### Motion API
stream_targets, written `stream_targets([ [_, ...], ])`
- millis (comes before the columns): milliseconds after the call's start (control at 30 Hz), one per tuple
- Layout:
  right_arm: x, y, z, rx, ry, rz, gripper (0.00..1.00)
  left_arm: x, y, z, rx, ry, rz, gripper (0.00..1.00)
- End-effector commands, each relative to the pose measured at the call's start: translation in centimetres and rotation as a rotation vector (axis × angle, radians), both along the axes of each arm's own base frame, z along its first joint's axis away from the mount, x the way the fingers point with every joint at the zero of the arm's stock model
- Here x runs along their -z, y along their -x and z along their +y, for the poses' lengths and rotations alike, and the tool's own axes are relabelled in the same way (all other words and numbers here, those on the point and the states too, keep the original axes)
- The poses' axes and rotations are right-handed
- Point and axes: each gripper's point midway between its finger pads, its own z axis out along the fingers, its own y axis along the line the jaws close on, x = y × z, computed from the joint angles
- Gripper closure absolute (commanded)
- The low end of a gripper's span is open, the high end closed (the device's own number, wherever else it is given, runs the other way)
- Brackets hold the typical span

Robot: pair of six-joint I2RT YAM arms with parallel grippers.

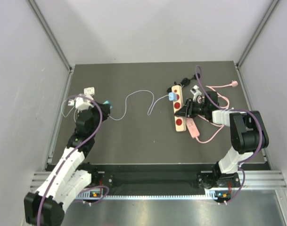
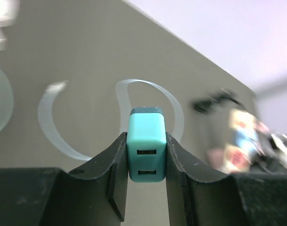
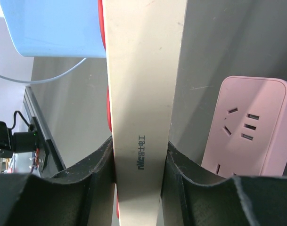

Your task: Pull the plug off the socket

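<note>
The left gripper moves down into the pale cable loop next and releases the charger, as that loop lies below, to the left in the top view.
A beige power strip (image 1: 177,113) with red sockets lies right of the table's centre. A light-blue plug (image 1: 171,97) with a thin white cable (image 1: 134,96) sits in it. My right gripper (image 1: 184,111) is shut across the strip's body, seen close in the right wrist view (image 3: 142,94), with the blue plug (image 3: 53,28) at upper left. My left gripper (image 1: 106,105) is at the far left, well away from the strip, shut on a teal two-port USB charger plug (image 2: 145,141) held between its fingers (image 2: 116,179).
A pink power strip (image 1: 192,128) lies beside the beige one, also in the right wrist view (image 3: 249,127), with a pink cable (image 1: 223,87) looping to the back right. A white adapter (image 1: 89,90) sits at the far left. Black cable (image 1: 183,81) lies behind the strip.
</note>
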Motion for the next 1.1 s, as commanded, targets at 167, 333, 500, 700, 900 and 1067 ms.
stream_targets([
  [167, -2.6, -1.4, 0.3, -0.049, -0.046, -0.155, 1.0, 6.3, 0.8, 10.2, -0.439, 0.064, 0.099, 1.0],
  [333, -2.7, -1.3, 0.2, -0.048, -0.048, -0.155, 1.0, 9.5, -0.6, 11.7, -0.45, 0.127, 0.187, 1.0],
  [500, -2.7, -1.4, 0.1, -0.045, -0.051, -0.151, 1.0, 12.4, -1.7, 13.2, -0.463, 0.17, 0.287, 1.0],
  [700, -2.6, -1.4, 0.1, -0.046, -0.054, -0.147, 1.0, 14.2, -2.3, 15.2, -0.49, 0.208, 0.344, 0.98],
  [900, -2.6, -1.5, 0.1, -0.044, -0.054, -0.146, 1.0, 15.3, -2.8, 16.9, -0.518, 0.204, 0.378, 0.89],
  [1067, -2.5, -1.4, 0.1, -0.045, -0.053, -0.144, 1.0, 15.6, -3.4, 17.1, -0.5, 0.239, 0.385, 0.72],
])
